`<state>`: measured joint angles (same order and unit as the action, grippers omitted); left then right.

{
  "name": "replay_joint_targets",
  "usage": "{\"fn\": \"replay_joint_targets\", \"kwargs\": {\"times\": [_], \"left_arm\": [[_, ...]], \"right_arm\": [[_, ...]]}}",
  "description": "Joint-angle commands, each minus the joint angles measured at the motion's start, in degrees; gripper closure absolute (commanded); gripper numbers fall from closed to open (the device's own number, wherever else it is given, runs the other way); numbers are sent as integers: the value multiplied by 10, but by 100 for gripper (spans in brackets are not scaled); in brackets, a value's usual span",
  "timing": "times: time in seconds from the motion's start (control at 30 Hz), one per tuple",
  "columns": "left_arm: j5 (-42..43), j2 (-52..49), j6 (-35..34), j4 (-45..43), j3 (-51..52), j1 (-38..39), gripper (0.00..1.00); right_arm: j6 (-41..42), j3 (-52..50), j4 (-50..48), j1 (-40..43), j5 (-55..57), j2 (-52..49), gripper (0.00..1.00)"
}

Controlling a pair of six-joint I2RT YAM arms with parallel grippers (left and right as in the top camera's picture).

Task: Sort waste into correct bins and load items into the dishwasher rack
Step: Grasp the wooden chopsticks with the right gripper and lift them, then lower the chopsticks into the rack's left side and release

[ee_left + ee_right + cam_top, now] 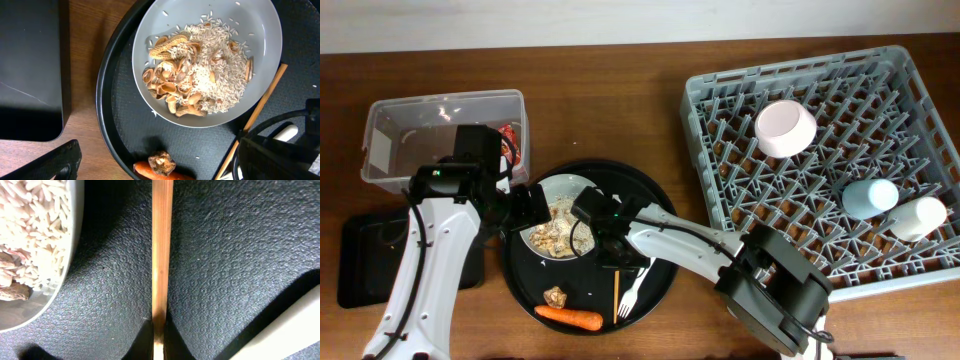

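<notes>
The chopsticks should go up with the right gripper, then to the right in the overhead view and down, so the gripper can let them go in the rack's tray-side row [732,212], which is empty.
The pale grey bowl [582,185] [150,30] holds rice-like scraps [220,55] and nut shells and sits on the round black tray [660,205]. My right gripper [611,250] [159,342] is shut on the wooden chopsticks [616,297] [162,245], which lie on the tray beside the bowl. My left gripper [525,205] [161,167] is open and empty at the bowl's left edge. The carrot [570,318] [150,172], brown lump [555,297] [161,161] and white fork [633,288] lie on the tray's front. The red wrapper [511,143] is in the clear tub [420,110]. The tissue is out of view.
The grey dishwasher rack [720,90] at right holds the pink bowl [785,128], blue cup [870,197] and cream cup [918,217]. The shallow black rectangular tray [360,260] [30,65] lies at front left, under my left arm.
</notes>
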<state>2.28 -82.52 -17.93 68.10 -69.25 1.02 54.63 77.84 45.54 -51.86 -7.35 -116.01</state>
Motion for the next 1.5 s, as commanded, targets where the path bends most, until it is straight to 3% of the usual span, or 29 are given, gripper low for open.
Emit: {"fn": "replay_joint_targets", "kwargs": {"times": [0.0, 0.2, 0.5, 0.67, 0.83, 1.0, 1.17, 1.2, 1.27, 1.3, 1.47], "left_arm": [[-6, -1, 9, 1, -3, 1, 1], [-6, -1, 9, 1, -3, 1, 1], [-6, -1, 9, 1, -3, 1, 1], [-6, -1, 9, 1, -3, 1, 1], [-6, -1, 9, 0, -3, 1, 1], [-6, -1, 9, 1, -3, 1, 1], [-6, -1, 9, 2, -3, 1, 1], [-6, -1, 9, 2, -3, 1, 1], [-6, -1, 9, 2, -3, 1, 1], [-6, -1, 9, 2, -3, 1, 1], [-6, -1, 9, 2, -3, 1, 1]], "right_arm": [[-1, 14, 7, 0, -2, 8, 96], [-10, 48, 38, 17, -2, 29, 95], [-165, 146, 164, 103, 15, 77, 95], [-358, 156, 254, 203, 35, 122, 95], [-443, 155, 339, 311, 65, 132, 93], [-517, 130, 347, 352, 66, 132, 91], [-529, 89, 318, 354, 68, 131, 90], [-529, 81, 313, 354, 68, 131, 85], [-529, 74, 312, 354, 70, 131, 47], [-529, 74, 312, 354, 72, 131, 34], [-466, 113, 339, 352, 76, 148, 31]]}}
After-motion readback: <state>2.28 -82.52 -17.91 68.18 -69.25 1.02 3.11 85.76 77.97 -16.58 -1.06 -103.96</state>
